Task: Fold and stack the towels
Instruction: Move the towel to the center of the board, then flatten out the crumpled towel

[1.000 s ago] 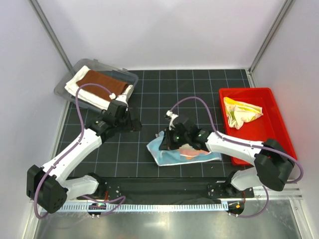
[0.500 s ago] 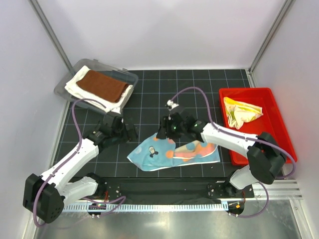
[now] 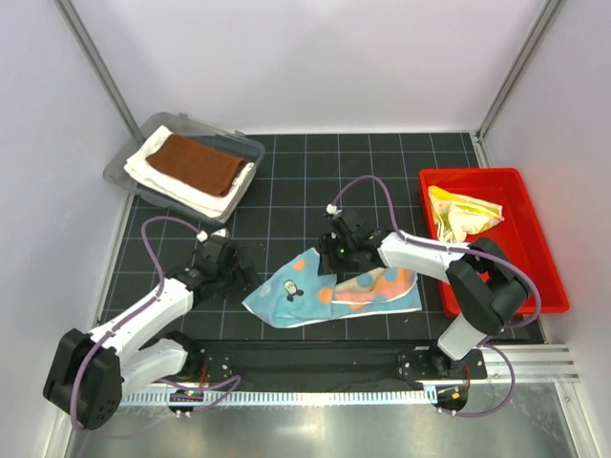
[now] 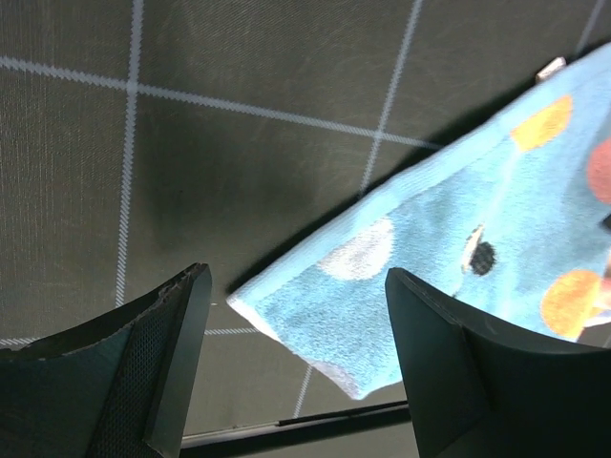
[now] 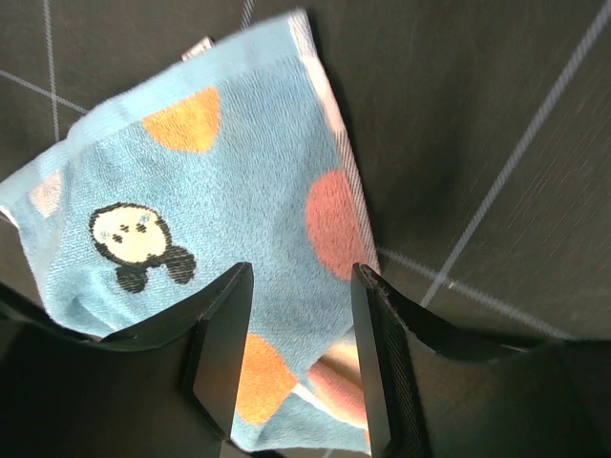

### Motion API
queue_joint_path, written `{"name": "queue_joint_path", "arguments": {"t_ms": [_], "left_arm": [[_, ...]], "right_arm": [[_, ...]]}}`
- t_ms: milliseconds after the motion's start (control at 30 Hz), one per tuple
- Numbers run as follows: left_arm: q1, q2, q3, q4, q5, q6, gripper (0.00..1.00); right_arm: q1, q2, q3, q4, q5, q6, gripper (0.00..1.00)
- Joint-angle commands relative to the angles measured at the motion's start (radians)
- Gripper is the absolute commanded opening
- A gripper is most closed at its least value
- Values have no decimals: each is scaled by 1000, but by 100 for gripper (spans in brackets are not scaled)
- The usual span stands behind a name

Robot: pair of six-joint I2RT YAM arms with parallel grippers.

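Note:
I need to move my right gripper to the left in the top view next and lower it onto the towel's far corner by the tag, because that corner is flat and free.
A light-blue towel with coloured dots (image 3: 329,286) lies spread on the black grid mat, partly folded at its right end. My left gripper (image 3: 241,279) is open at the towel's left corner. In the left wrist view that corner (image 4: 315,305) shows between the spread fingers of the left gripper (image 4: 296,315). My right gripper (image 3: 334,256) hovers open over the towel's far edge, and the dotted cloth (image 5: 239,191) shows below the right gripper (image 5: 301,324). A rust-brown towel (image 3: 196,164) lies folded on a cream-white one (image 3: 153,176). A crumpled yellow towel (image 3: 460,215) sits at the right.
A grey bin (image 3: 205,126) at the back left holds the cream-white and rust-brown towels. A red bin (image 3: 535,258) along the right side holds the yellow one. The black mat (image 3: 286,191) ends at a metal rail near the arm bases.
The right gripper opened and let go of the bunched blue towel, which now lies spread out to the left. The left gripper came down from near the grey bin to the towel's left corner.

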Motion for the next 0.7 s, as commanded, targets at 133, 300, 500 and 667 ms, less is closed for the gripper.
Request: {"name": "queue_joint_path", "arguments": {"t_ms": [133, 300, 500, 667], "left_arm": [[3, 1, -38, 90, -49, -45, 74], [3, 22, -55, 91, -62, -31, 72], [3, -13, -80, 91, -77, -19, 72], [3, -51, -94, 88, -83, -16, 72]], "right_arm": [[-32, 140, 195, 107, -46, -300, 51], [-61, 239, 269, 90, -87, -392, 51], [-84, 319, 323, 47, -165, -488, 53], [-84, 368, 357, 1, -297, -585, 52]]}}
